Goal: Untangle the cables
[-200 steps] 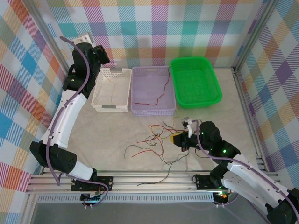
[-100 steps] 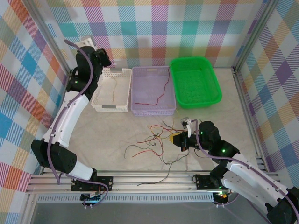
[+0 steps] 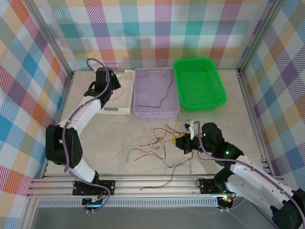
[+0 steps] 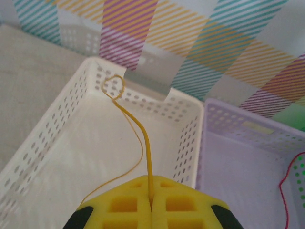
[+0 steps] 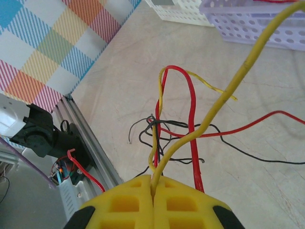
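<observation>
The cable's curled end leans inside the white basket [image 4: 43,143]. The cable will go down with my left gripper into the basket next and be released.
A tangle of red, black and yellow cables [image 3: 157,143] lies on the table in front of the baskets. My right gripper [image 3: 181,141] sits at the tangle's right edge, shut on a yellow cable [image 5: 224,95] that rises from its pads [image 5: 138,195] beside a red cable [image 5: 193,119] and black strands. My left gripper [image 4: 151,193] hovers over the white basket [image 4: 43,143], shut on a thin yellow cable [image 4: 144,138] whose curled end leans on the far wall. In the top view this gripper [image 3: 113,87] is at the basket's left side.
A lavender basket [image 3: 155,114] holding a red cable [image 3: 162,98] stands right of the white basket [image 3: 125,72]. A green basket [image 3: 198,106] is further right. One black cable [image 3: 164,182] trails to the front rail. Plaid walls enclose the table.
The left arm has swung right and down, bringing its gripper low over the white basket. The right gripper has barely shifted.
</observation>
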